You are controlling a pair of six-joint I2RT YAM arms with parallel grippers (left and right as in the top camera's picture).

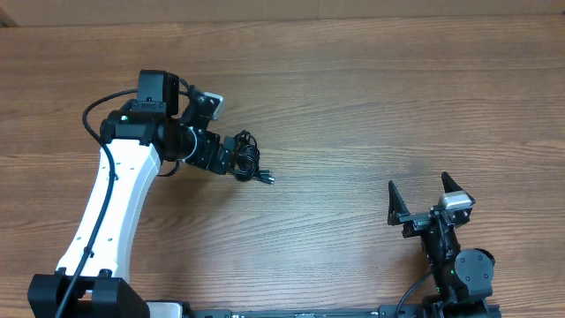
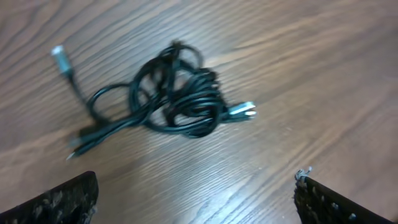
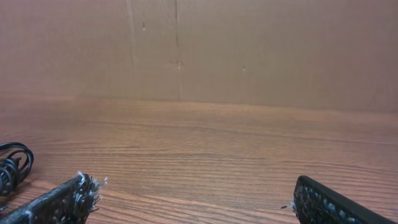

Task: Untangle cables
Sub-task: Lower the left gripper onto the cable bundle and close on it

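My left gripper is still higher than a piece of cable in the middle of the tangled bundle [image 1: 245,158] [image 2: 176,95] and short of it. It should go down and outward to that piece.
The cables [image 1: 250,159] lie in a tangled black bundle on the wooden table, with a plug end [image 1: 267,179] sticking out to the lower right. In the left wrist view the cables [image 2: 180,93] form a knot of loops with light-tipped plugs at the left [image 2: 59,53] and right [image 2: 245,112]. My left gripper [image 1: 235,159] hovers at the bundle's left edge; in its own view the left gripper [image 2: 196,196] is open, with bare wood between the fingers. My right gripper [image 1: 422,200] stands open far to the right. In the right wrist view, that gripper [image 3: 193,199] holds nothing.
A brown cardboard wall [image 3: 199,50] runs along the table's far edge. A loop of the cables [image 3: 12,167] shows at the left edge of the right wrist view. The left arm's white link [image 1: 110,212] crosses the table's left side.
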